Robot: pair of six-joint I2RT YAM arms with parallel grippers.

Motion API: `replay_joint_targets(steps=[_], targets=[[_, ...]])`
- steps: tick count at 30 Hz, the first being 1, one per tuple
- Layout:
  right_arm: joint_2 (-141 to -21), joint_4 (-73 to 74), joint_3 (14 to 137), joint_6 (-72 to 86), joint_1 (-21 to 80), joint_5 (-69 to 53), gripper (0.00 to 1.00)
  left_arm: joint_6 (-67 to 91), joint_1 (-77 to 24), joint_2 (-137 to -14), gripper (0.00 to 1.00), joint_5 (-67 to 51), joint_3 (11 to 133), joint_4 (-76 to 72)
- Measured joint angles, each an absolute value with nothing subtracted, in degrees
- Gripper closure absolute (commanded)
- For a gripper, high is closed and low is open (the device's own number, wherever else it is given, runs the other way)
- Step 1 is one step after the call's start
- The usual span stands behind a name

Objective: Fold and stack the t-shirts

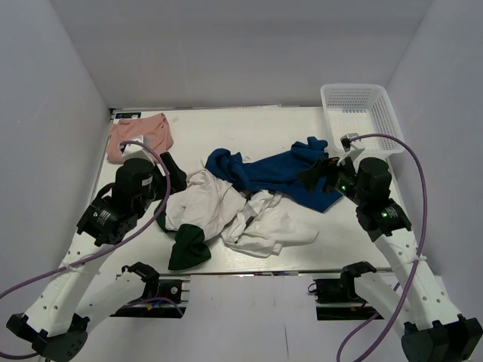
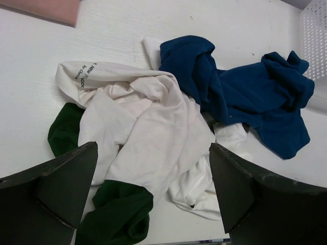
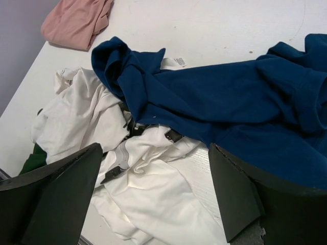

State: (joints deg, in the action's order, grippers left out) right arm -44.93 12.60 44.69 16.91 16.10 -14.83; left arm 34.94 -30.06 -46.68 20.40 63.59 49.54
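The blue tee's bunched part (image 1: 248, 178) (image 3: 156, 103) is uppermost, below my right gripper and to its left in the top view, so I next need to move that gripper across and down onto it.
A crumpled heap lies mid-table. The white tee with dark green sleeves (image 1: 198, 205) is at its left, one green sleeve (image 1: 189, 249) near the front edge. The royal blue tee (image 1: 275, 175) is bunched at the back right. Another white tee (image 1: 266, 226) lies crumpled at the front. The salmon-pink tee (image 1: 139, 136) lies folded at the far left. My left gripper (image 1: 172, 172) is open and empty, above the green-sleeved tee (image 2: 148, 122). My right gripper (image 1: 317, 175) is open and empty, over the blue tee (image 3: 230, 102) and the white one (image 3: 153, 199).
A white plastic lattice basket (image 1: 358, 113) stands at the back right corner; its wall shows in the left wrist view (image 2: 314, 35). White walls close in the table on three sides. The heap reaches close to the front edge (image 1: 249, 273).
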Motion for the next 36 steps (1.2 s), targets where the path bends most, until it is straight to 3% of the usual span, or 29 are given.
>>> replay_joint_targets(steps=[8,15,22,29,36], targets=[[-45.30,14.02,44.88,14.48,16.14,-15.59,0.10,34.96,-30.06,-46.76,0.00,20.40,63.59,50.24],[-52.58,18.02,48.27,11.14,16.97,-13.72,0.10,35.46,-30.06,-47.79,0.00,20.29,62.98,50.28],[-65.58,18.13,50.76,10.20,24.34,-11.84,0.10,36.05,-30.06,-50.41,0.00,18.81,60.42,49.95],[-80.86,16.45,60.16,7.86,34.44,-2.83,0.10,36.95,-30.06,-51.18,0.00,17.30,57.65,50.02],[-96.25,13.52,71.42,5.48,37.36,-0.27,0.10,37.58,-30.06,-51.16,0.00,17.12,57.04,51.51]])
